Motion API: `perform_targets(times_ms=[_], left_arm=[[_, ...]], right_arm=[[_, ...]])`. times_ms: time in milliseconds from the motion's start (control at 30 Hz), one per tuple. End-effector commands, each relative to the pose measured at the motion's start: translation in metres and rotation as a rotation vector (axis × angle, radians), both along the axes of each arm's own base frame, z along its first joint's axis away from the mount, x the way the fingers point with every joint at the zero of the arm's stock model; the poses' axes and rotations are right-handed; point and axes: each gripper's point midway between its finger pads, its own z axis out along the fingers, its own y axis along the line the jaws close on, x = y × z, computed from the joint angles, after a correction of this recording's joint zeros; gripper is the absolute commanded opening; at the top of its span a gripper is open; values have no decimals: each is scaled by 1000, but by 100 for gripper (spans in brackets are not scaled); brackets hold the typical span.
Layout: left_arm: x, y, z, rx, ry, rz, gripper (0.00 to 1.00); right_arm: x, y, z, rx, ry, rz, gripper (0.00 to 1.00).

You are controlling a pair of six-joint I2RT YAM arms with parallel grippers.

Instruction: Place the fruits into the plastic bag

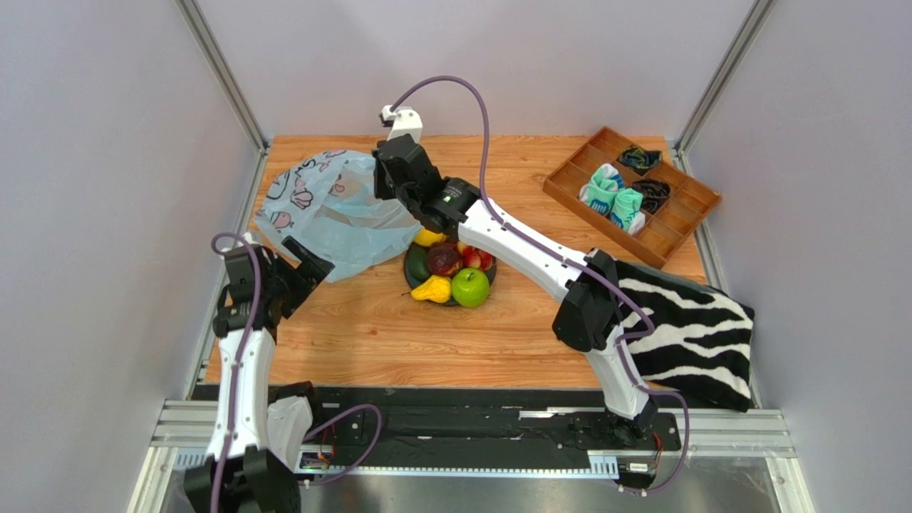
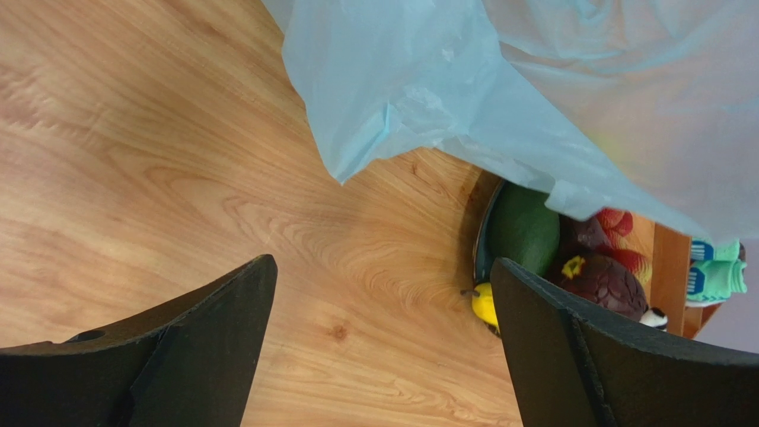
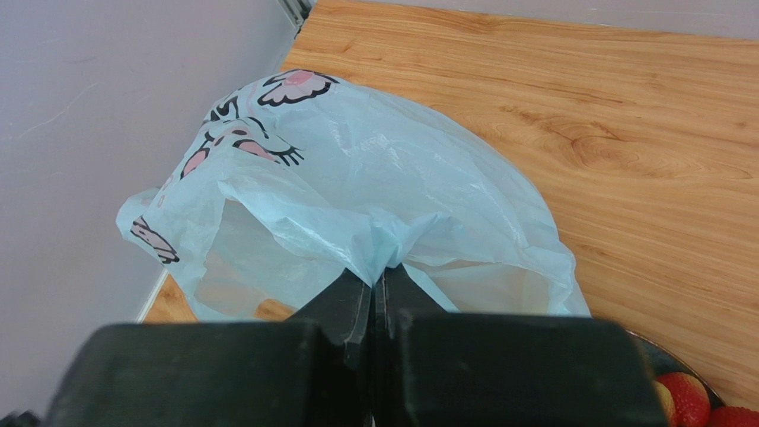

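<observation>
My open left gripper moves down and onto the bag's near edge (image 1: 334, 275) (image 2: 358, 153) next, because that edge hangs loose while my right gripper holds the bag elsewhere.
The pale blue plastic bag (image 1: 327, 208) lies at the far left of the table. My right gripper (image 1: 382, 182) is shut on a bunched edge of the bag (image 3: 356, 196) and lifts it, so the mouth gapes; in the right wrist view the gripper (image 3: 381, 277) pinches the plastic. The fruits sit on a dark plate (image 1: 412, 273): green apple (image 1: 470, 286), yellow pear (image 1: 431, 290), dark red fruit (image 1: 443, 260), lemon (image 1: 429, 237) and small red ones (image 1: 479, 258). My left gripper (image 1: 300, 273) is open and empty over bare wood (image 2: 383, 294), left of the plate. Past it show the bag (image 2: 499, 98), a dark green fruit (image 2: 523, 233) and the pear (image 2: 484, 302).
A wooden compartment tray (image 1: 685, 241) with socks stands at the back right. A zebra-striped cloth (image 1: 685, 331) lies at the right front under the right arm. Grey walls and metal posts close in the left, back and right sides.
</observation>
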Motion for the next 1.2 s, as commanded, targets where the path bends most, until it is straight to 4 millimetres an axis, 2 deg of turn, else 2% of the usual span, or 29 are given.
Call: perform_targets(times_ms=[0, 67, 100, 167, 200, 367, 400, 433, 567, 667, 767, 800, 833, 867, 900, 933, 967, 1033, 1067, 1100, 1133, 1167], left_arm=[[41, 1, 4, -76, -56, 21, 99], [50, 2, 2, -75, -80, 15, 99], [51, 3, -8, -90, -59, 27, 99], [57, 4, -13, -96, -72, 37, 99], [57, 3, -24, -113, -53, 41, 99], [72, -4, -30, -124, -107, 6, 96], [71, -6, -38, -126, -88, 0, 94], [81, -11, -30, -114, -146, -30, 93], [93, -25, -35, -74, -141, -98, 87], [102, -30, -36, -57, -149, -117, 78], [107, -29, -42, -33, -145, -110, 63], [108, -28, -41, -26, -146, -109, 47], [108, -27, -40, -19, -148, -107, 37], [109, -26, -30, -4, -174, -106, 26], [108, -24, -23, 5, -192, -103, 7], [104, -23, -18, 17, -191, -102, 0], [103, -18, 9, 56, -257, -84, 0], [94, -13, 34, 102, -298, -76, 0], [86, -10, 73, 154, -382, -73, 0], [80, -7, 93, 190, -420, -74, 0], [70, -7, 103, 216, -418, -82, 0], [59, -3, 146, 297, -512, -88, 0]], right_arm=[[-8, -19, 50, 66, -27, -6, 0], [-10, -24, 48, 55, -11, 2, 0], [-10, -25, 47, 54, -6, 6, 0], [-10, -29, 47, 60, 9, 11, 0], [-10, -30, 47, 63, 13, 14, 0], [-8, -33, 42, 69, 45, 32, 0], [-7, -33, 40, 70, 51, 30, 0], [-7, -33, 39, 72, 55, 35, 0], [-10, -31, 33, 76, 75, 53, 0], [-12, -31, 29, 79, 86, 61, 0], [-14, -30, 25, 75, 97, 72, 0], [-14, -30, 25, 75, 97, 75, 0], [-15, -30, 24, 69, 98, 77, 0], [-15, -31, 23, 66, 98, 78, 0], [-15, -32, 23, 54, 92, 82, 0], [-15, -33, 23, 49, 89, 84, 0], [-15, -34, 22, 40, 84, 84, 0], [-14, -36, 26, 31, 64, 91, 0], [-15, -35, 23, 25, 62, 99, 0], [-16, -35, 24, 21, 55, 108, 0], [-17, -35, 25, 13, 45, 120, 0], [-19, -36, 28, 8, 36, 128, 0]])
